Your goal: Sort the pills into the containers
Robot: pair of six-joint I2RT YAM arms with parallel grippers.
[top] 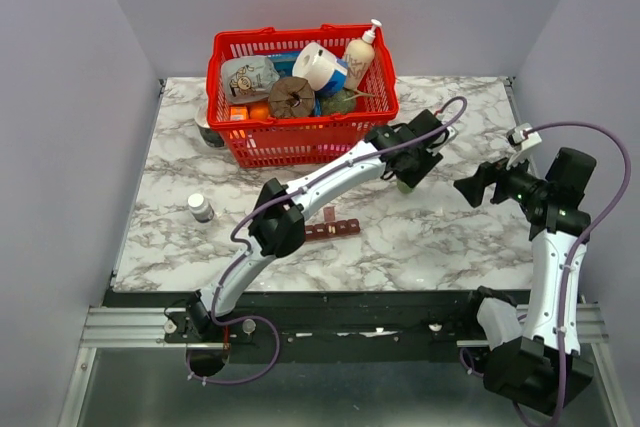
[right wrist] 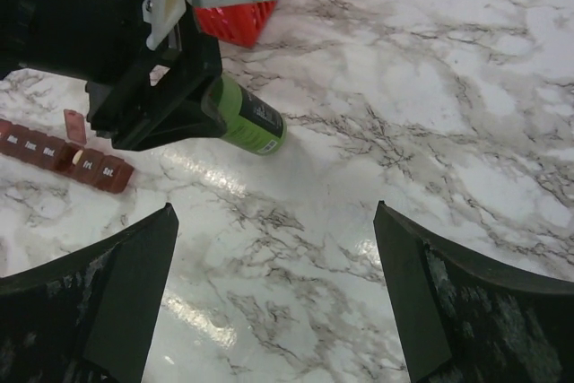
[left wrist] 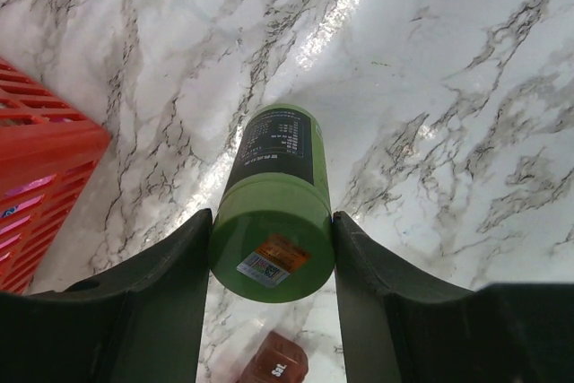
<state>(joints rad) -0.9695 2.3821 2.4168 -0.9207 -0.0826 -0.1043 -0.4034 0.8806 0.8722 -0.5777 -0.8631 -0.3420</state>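
I need to lower the green bottle with my left gripper, far end first, onto the bare marble below it and let go, since that spot is clear of clutter.
My left gripper is shut on a small green cylindrical bottle and holds it by its lid end, slanted, with the far end low over the marble table. The bottle also shows in the right wrist view and in the top view. The dark red pill organizer lies on the table left of that gripper, with one lid standing open; its "Sat" end shows under the bottle. My right gripper is open and empty, right of the bottle. I see no loose pills.
A red mesh basket full of groceries stands at the back of the table, just behind the left gripper; its corner shows in the left wrist view. A small white-capped bottle stands at the left. A dark round object sits left of the basket.
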